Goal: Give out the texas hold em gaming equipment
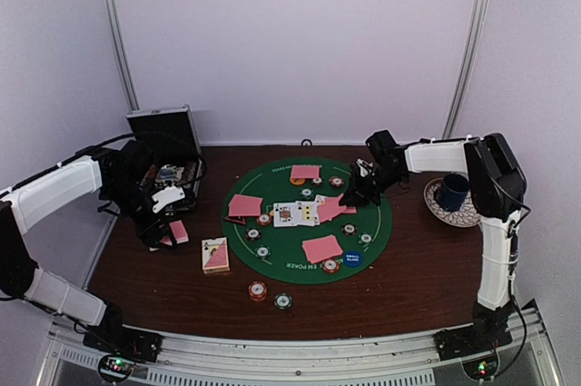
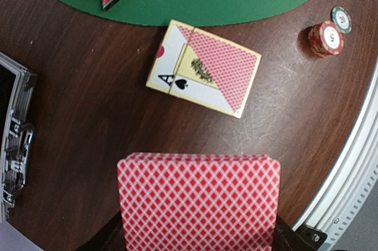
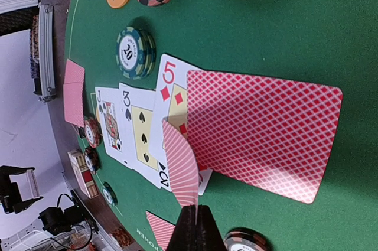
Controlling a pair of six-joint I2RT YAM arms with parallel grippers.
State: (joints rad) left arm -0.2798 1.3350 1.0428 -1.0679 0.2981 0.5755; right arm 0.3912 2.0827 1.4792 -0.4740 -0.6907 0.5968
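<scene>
I will next lower the deck of pink-backed cards (image 2: 199, 201) with my left gripper straight down onto the brown table beside the card box (image 2: 204, 68), where the wood is empty.
My left gripper (image 1: 164, 233) is shut on a deck of pink-backed cards (image 2: 199, 201), held over the brown table left of the green round mat (image 1: 304, 268); the deck hides its fingers in the left wrist view. A card box (image 2: 204, 68) showing an ace lies beyond it. My right gripper (image 3: 195, 215) is shut on a single pink-backed card (image 3: 180, 168), held edge-on and bent over the face-up jack, three and five (image 3: 139, 127). A face-down card (image 3: 260, 133) lies beside them. Chips (image 1: 258, 291) sit off the mat's near edge, and a blue disc (image 1: 352, 259) lies on it.
A black silver-edged case (image 1: 163, 136) stands open at the back left, close to my left arm. A patterned plate (image 1: 465, 216) with a dark blue cup (image 1: 452, 191) sits at the right. Face-down card pairs and chip stacks ring the mat. A metal rail (image 2: 348, 162) marks the table's near edge.
</scene>
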